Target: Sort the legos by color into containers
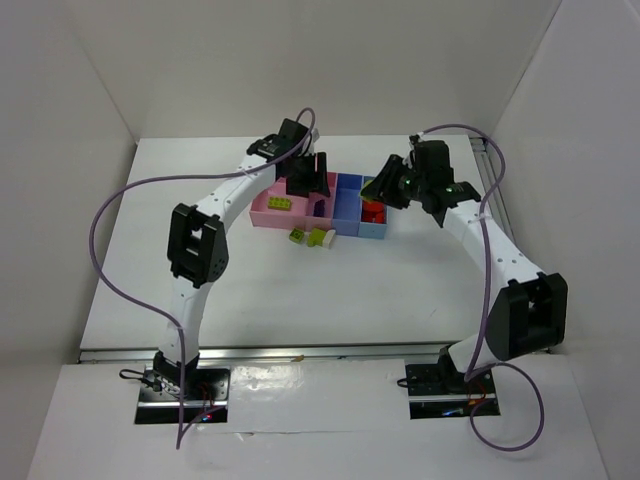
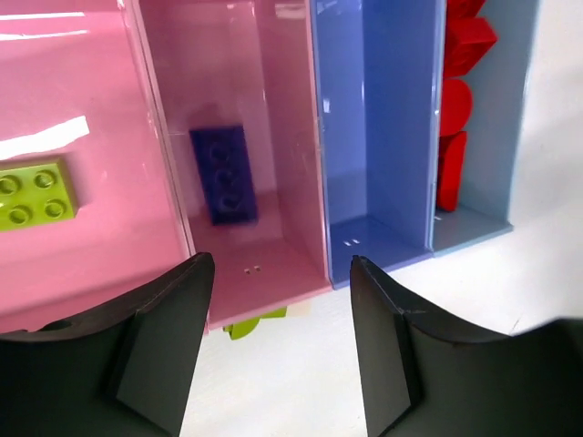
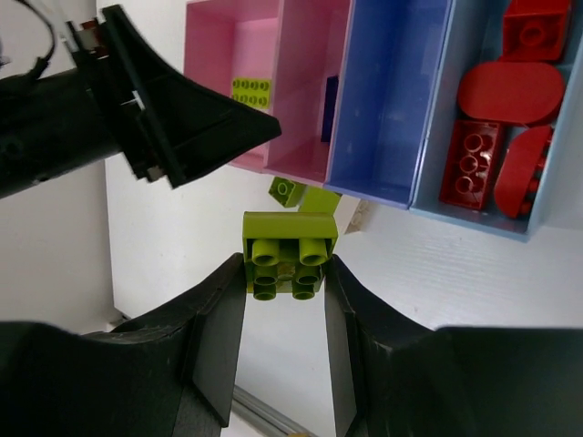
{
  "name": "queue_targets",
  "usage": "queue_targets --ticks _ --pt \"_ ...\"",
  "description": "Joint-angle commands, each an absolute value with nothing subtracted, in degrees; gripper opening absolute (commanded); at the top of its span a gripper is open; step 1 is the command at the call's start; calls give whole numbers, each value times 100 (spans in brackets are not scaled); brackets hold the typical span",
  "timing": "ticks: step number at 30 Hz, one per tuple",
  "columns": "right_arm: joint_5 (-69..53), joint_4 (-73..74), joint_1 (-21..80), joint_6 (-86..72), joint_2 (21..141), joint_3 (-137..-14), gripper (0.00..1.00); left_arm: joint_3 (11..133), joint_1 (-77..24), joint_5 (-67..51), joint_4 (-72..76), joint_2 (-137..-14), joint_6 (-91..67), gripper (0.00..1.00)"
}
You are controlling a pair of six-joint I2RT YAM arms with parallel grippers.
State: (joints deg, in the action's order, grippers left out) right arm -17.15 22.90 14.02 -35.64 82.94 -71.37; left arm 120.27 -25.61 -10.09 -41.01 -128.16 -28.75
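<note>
The wide pink bin holds yellow-green. My right gripper will next swing outward and to the left in the top view, over the wide pink bin's far part [image 1: 276, 189] [image 3: 249, 50].
The containers [image 1: 268, 212] stand mid-table: a wide pink bin [image 2: 82, 82] with one yellow-green lego [image 2: 32, 193], a narrower pink bin [image 2: 273, 100] with a dark blue lego [image 2: 223, 173], a bare blue bin [image 2: 373, 137], and a light blue bin [image 3: 547, 191] with several red legos [image 3: 496, 91]. My left gripper [image 2: 278, 264] is open and empty above the narrow pink bin's near end. My right gripper [image 3: 284, 262] is shut on a yellow-green lego [image 3: 290, 232], held above the blue and light blue bins.
Two loose yellow-green legos [image 3: 286, 190] [image 3: 321, 200] and a whitish one [image 3: 360, 214] lie on the table against the bins' near edge, also in the top view [image 1: 310, 237]. The left arm's gripper [image 3: 182, 118] hangs close by. White walls enclose the table.
</note>
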Motion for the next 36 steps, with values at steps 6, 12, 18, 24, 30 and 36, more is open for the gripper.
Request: queue_targets --ticks 6,12,18,24,30,36 --pt "-1925 1591 2143 -3437 9621 -8162 6 11498 -2085 -677 -4631 -11348 -2812 73" --pt "-1995 1775 2531 -3085 10976 -9745 8 10083 -1672 -220 -4798 -10197 -2865 72" --pt "-1934 1986 2864 -2971 12303 -11159 14 8202 -1538 -596 -4571 -9239 -2918 73" --pt "-1864 2548 2997 -2840 13131 -12338 72 7383 -1871 -782 -4088 -9062 -3032 83" --pt "-1416 2489 2944 -2716 12368 -11806 78 7514 -2451 -432 -3613 -9701 -2796 88" --pt "-950 2057 2287 -2777 10569 -9679 77 7989 -2741 -290 -3183 -10265 -2260 88"
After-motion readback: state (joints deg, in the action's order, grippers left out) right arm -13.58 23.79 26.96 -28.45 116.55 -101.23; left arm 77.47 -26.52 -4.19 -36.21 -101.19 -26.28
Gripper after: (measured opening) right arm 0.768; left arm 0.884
